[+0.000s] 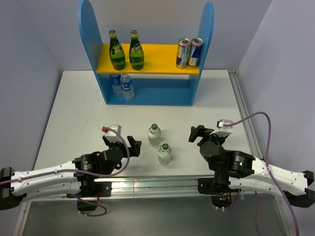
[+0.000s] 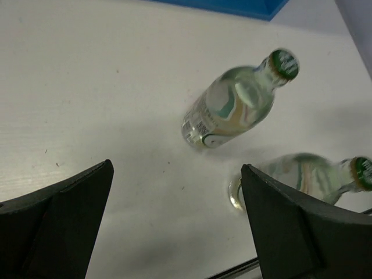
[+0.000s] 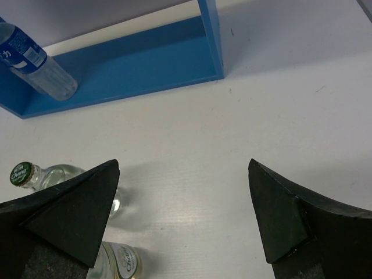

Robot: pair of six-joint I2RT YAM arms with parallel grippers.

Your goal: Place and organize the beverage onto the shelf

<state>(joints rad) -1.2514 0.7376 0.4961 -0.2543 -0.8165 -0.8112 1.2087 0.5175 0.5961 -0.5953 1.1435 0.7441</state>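
Note:
The robot next needs to move its left gripper outward, to the gripper's right in the top view, with open fingers around the body of the farther glass bottle point(image 1: 154, 135) point(image 2: 229, 107), which stands there.
The shelf point(image 1: 93, 59) stands at the back of the table; its blue base also shows in the right wrist view point(image 3: 133, 64). Two clear glass bottles with green caps stand on the table between the arms: the farther one point(image 1: 154, 133) point(image 2: 232, 107) point(image 3: 52, 174) and the nearer one point(image 1: 165, 153) point(image 2: 308, 174) point(image 3: 116, 261). My left gripper point(image 1: 123, 142) point(image 2: 176, 165) is open and empty, just left of these bottles. My right gripper point(image 1: 206, 133) point(image 3: 183, 162) is open and empty, to their right.
Two green bottles point(image 1: 125, 51) stand on the left of the yellow board and two cans point(image 1: 189, 52) on its right. Two small water bottles point(image 1: 122, 86) point(image 3: 35, 64) stand on the left of the base. The table's metal rail point(image 1: 241, 108) runs along the right edge.

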